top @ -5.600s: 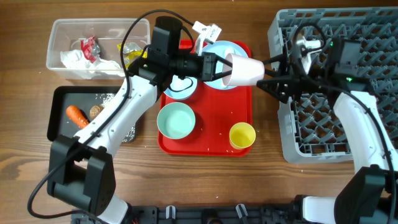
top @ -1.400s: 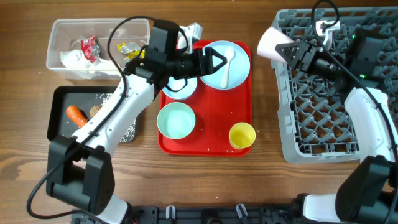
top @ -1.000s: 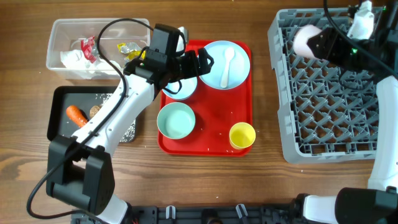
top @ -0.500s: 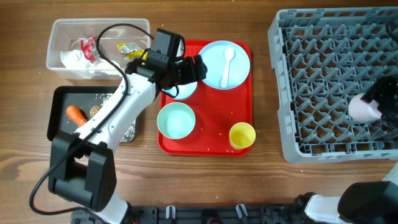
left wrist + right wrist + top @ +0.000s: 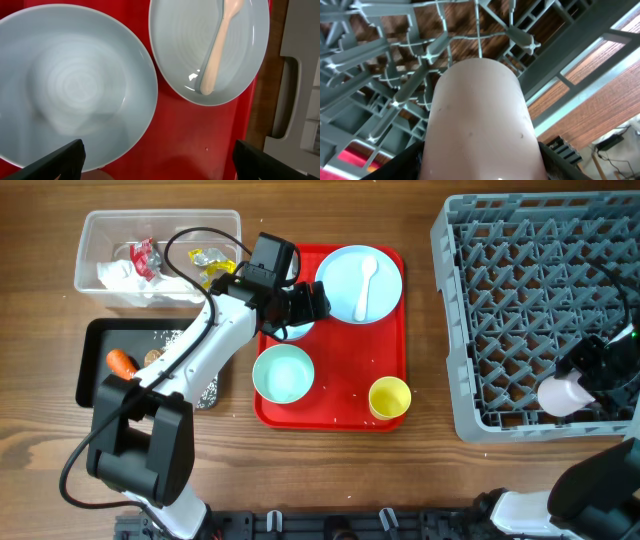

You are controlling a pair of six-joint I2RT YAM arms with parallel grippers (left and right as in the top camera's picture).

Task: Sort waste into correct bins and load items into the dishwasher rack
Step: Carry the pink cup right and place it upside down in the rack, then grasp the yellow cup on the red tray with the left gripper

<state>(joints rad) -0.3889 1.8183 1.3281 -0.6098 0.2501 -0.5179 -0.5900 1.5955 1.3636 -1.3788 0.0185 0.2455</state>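
The yellow cup is still standing on the tray. I should next move my left gripper back and down to the yellow cup's rim [image 5: 375,392], on the side of the yellow cup that faces the bowls.
My right gripper [image 5: 574,384] is shut on the pink cup [image 5: 558,394], low over the front right of the grey dishwasher rack [image 5: 500,310]. In the right wrist view the pink cup [image 5: 480,120] fills the frame, a dark finger [image 5: 402,167] on each side and rack pegs [image 5: 395,60] behind. My left gripper [image 5: 312,302] hangs open above the red tray [image 5: 340,405], between a light blue bowl [image 5: 75,85] and the plate [image 5: 235,70] bearing the white spoon [image 5: 217,50]. Its fingertips [image 5: 65,160] hold nothing.
A second blue bowl [image 5: 283,374] and the yellow cup [image 5: 390,396] stand on the tray's front half. The clear tub [image 5: 95,225] at the back left holds napkin and wrappers. The black tray [image 5: 95,330] in front of it holds the carrot [image 5: 123,363] and rice.
My right gripper has carried the pink cup from above the red tray to the rack's front right part. The left gripper has drawn back a little to the left over the tray.
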